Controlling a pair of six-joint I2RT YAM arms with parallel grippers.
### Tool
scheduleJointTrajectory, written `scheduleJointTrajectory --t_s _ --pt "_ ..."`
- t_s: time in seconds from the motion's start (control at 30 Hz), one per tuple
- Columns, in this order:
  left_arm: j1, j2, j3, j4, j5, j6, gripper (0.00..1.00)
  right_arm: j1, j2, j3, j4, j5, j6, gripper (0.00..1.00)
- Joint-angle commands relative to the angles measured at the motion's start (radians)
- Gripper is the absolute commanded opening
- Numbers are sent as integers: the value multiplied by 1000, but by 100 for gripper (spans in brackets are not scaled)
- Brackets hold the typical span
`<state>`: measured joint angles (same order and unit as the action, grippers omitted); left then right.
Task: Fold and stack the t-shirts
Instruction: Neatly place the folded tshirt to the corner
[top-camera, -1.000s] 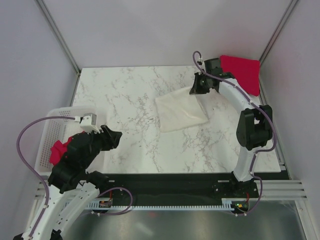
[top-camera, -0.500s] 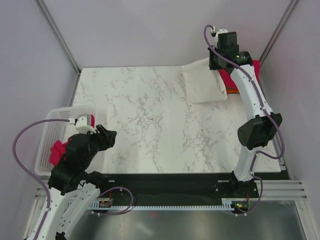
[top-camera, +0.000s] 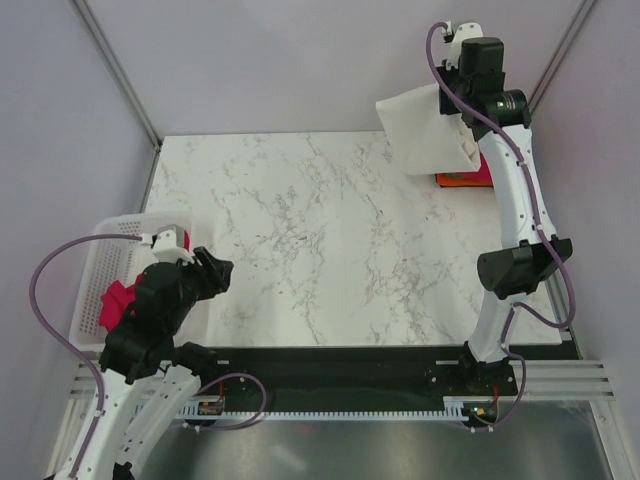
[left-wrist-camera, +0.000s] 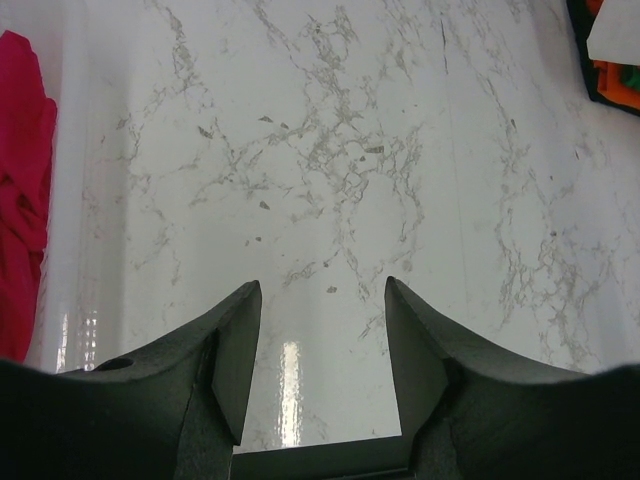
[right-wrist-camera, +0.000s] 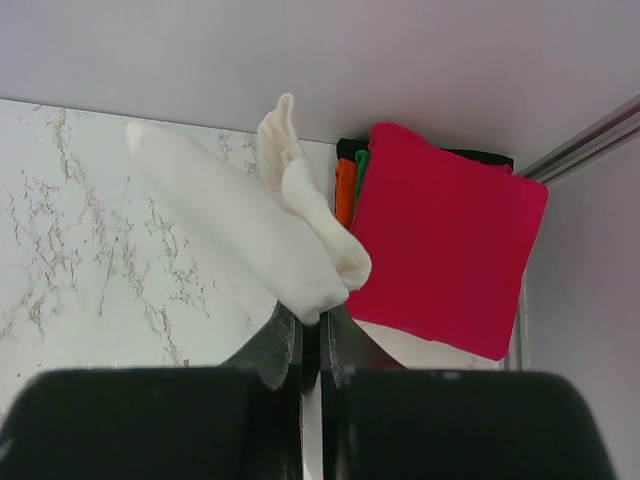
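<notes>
Next, my right gripper shifts to the right in the top view and lowers to release over the stack's magenta-pink shirt, because the white t-shirt (top-camera: 425, 133) hangs partly past it.
My right gripper (top-camera: 462, 98) is shut on a folded white t-shirt (top-camera: 425, 133) and holds it in the air over the table's far right corner; the wrist view shows the cloth (right-wrist-camera: 240, 225) pinched between my closed jaws (right-wrist-camera: 312, 322). Below it lies a stack of folded shirts with a magenta-pink one (right-wrist-camera: 445, 235) on top and orange (right-wrist-camera: 345, 190) and green edges under it; the stack's edge shows in the top view (top-camera: 462, 178). My left gripper (left-wrist-camera: 318, 300) is open and empty above the table's near left. A crumpled magenta-pink shirt (top-camera: 115, 305) lies in the basket.
The white lattice basket (top-camera: 95, 265) sits at the table's near left edge, beside my left arm. The marble table (top-camera: 300, 230) is walled by grey panels at the back and sides. The black rail runs along the front edge.
My right gripper has lifted the white t-shirt off the middle of the table and carried it up and back right, over the stack. The left arm has barely moved.
</notes>
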<state>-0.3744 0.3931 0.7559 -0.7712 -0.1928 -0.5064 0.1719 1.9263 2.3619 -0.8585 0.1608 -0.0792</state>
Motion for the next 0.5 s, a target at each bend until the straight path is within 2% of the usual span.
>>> scheduleJointTrajectory --t_s 0.0,0.47 --pt "6 10 2 16 -25 -20 59 -14 -19 57 65 25 -30 0" --pt "6 66 2 16 -23 -20 58 -107 -78 5 147 -38 -65 0"
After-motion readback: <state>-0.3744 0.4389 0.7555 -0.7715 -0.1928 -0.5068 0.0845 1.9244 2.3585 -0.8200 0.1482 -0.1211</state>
